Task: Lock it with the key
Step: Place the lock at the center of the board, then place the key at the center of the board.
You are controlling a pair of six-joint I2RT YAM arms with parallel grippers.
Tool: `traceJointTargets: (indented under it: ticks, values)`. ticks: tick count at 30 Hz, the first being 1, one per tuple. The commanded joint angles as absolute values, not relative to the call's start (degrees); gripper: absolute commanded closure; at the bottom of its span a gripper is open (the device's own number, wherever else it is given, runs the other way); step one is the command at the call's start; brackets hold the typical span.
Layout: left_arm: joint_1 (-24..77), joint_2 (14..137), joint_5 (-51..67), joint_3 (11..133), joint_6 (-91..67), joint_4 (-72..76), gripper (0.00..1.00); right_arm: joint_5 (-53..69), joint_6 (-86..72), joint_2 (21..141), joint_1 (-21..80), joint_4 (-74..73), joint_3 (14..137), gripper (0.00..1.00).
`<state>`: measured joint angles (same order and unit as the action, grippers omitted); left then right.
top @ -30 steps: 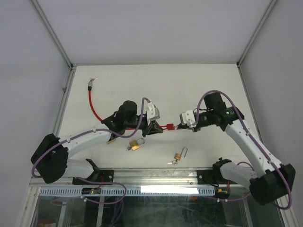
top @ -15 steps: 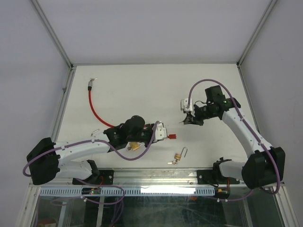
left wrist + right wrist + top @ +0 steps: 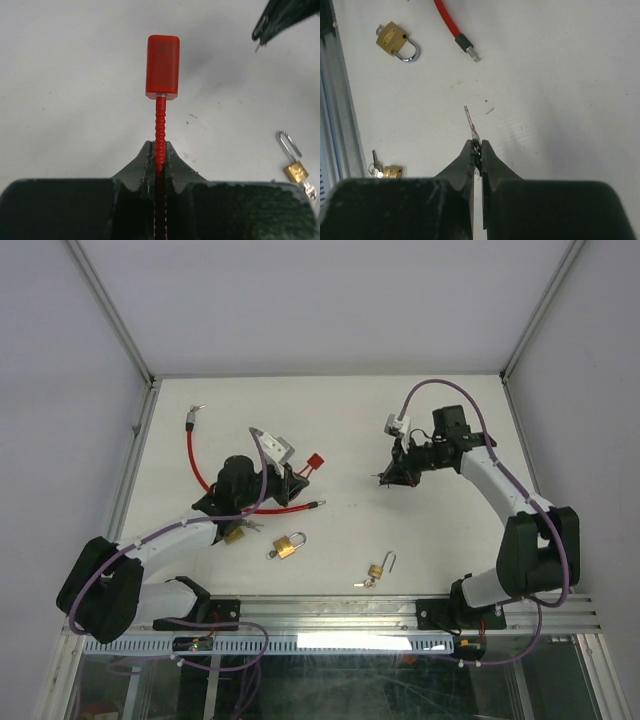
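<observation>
The ribbed cable goes outward and down with my left gripper next, for release on the bare tabletop outward and below it, clear of the padlocks.
My left gripper is shut on the red ribbed cable just below its red lock head, holding it above the table; in the top view the left gripper is at centre left with the lock head sticking out to its right. My right gripper is shut on a thin silver key that points forward. In the top view the right gripper is apart from the lock head, to its right.
The red cable loops across the left of the table, its free metal-tipped end lying loose. A brass padlock lies near the front, another with keys to its right. The table's front rail is near.
The two grippers were tip to tip at the table's middle a second ago. They have parted: the left carried the lock head near, then back left; the right drew away with the key.
</observation>
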<state>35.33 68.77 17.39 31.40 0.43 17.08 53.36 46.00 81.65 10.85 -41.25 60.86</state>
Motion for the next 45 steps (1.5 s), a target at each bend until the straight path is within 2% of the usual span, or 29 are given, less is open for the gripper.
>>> traceJointTargets:
  ticks: [1,6,13,19,23,26,32,39,45]
  values:
    - [25.01,74.07,24.71,32.46,-20.55,33.63,1.0,53.87,27.62,89.91,12.8,-27.55,66.39,1.0]
    - [12.12,87.51,32.98,36.54,-38.75,41.36,1.0,47.68,16.34,106.0,19.36,-23.44,79.24,1.0]
    - [3.24,102.44,29.37,43.22,-49.97,42.9,1.0,35.02,0.42,127.99,28.3,-24.04,107.02,0.97]
    - [2.55,110.14,20.19,54.48,-51.6,28.19,1.0,33.37,-8.41,139.26,31.91,-22.01,121.97,0.92]
    - [2.64,111.84,14.07,59.21,-51.59,20.71,0.96,28.75,-12.84,145.83,33.74,-22.77,131.76,0.91]
    - [2.57,112.46,12.12,61.62,-51.55,17.73,0.91,24.81,-13.4,147.8,35.7,-21.62,134.02,0.82]
    - [2.6,113.01,11.25,63.68,-50.51,14.39,0.62,24.72,-12.71,150.13,37.12,-21.87,137.76,0.68]
    - [3.88,107.32,5.86,64.82,-43.22,9.38,0.49,26.22,-0.91,143.12,36.53,-27.73,138.49,0.51]
    - [9.41,99.93,-6.95,65.47,-29.71,2.77,0.41,29.34,14.18,127.55,35.91,-32.51,126.67,0.49]
